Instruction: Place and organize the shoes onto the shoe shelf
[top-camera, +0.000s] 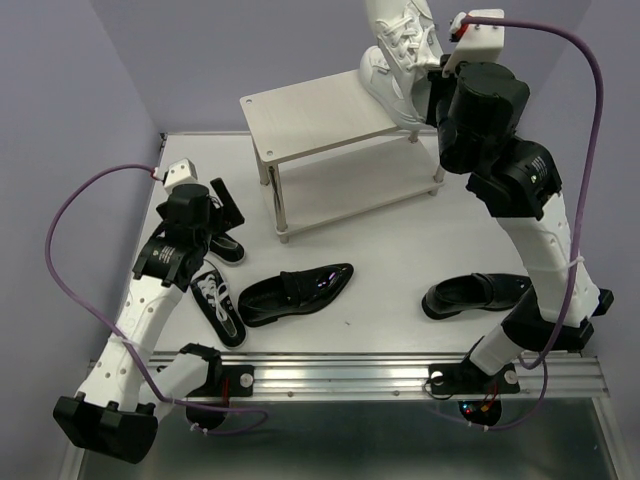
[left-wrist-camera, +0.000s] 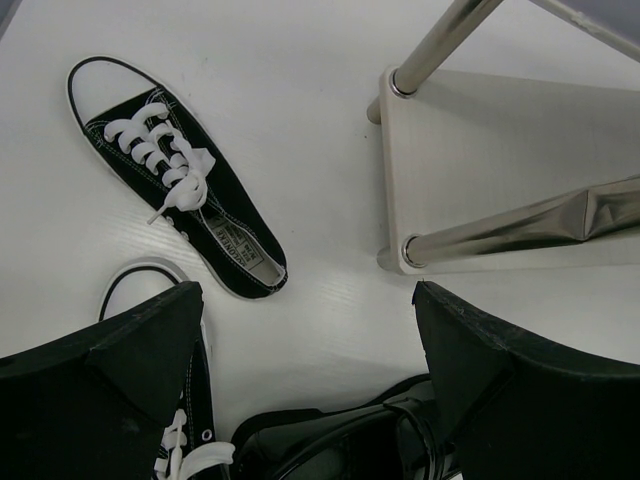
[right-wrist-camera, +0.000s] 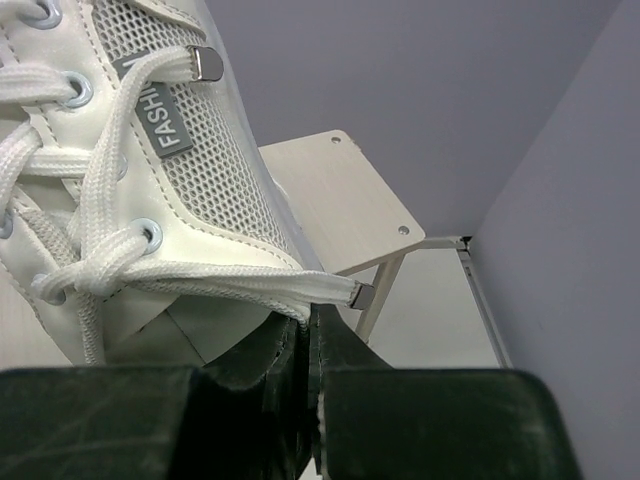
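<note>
Next, my right gripper moves past the standing white sneaker and down to release its mate there, since the top board's bare end (right-wrist-camera: 335, 195) is empty.
The shoe shelf (top-camera: 320, 115) stands at the back. My right gripper (top-camera: 428, 88) is shut on a white sneaker (top-camera: 392, 60) and holds it tilted over the shelf's right end. In the right wrist view the jaws (right-wrist-camera: 310, 325) pinch the white sneaker (right-wrist-camera: 150, 180) by its lace and edge above the shelf's top board (right-wrist-camera: 345, 200). My left gripper (top-camera: 215, 212) is open and empty above the table (left-wrist-camera: 310, 330). One black canvas sneaker (top-camera: 218, 308) (left-wrist-camera: 180, 180) lies on the table, and another (top-camera: 228, 247) (left-wrist-camera: 185, 440) is partly hidden under the gripper. Two black loafers lie at the front, one (top-camera: 295, 293) (left-wrist-camera: 340, 445) in the middle and one (top-camera: 478, 293) at the right.
The shelf's lower board (left-wrist-camera: 500, 170) and silver legs (left-wrist-camera: 430, 50) are close to my left gripper, on its right. Purple walls enclose the table at the back and sides. A metal rail (top-camera: 420, 375) runs along the front edge.
</note>
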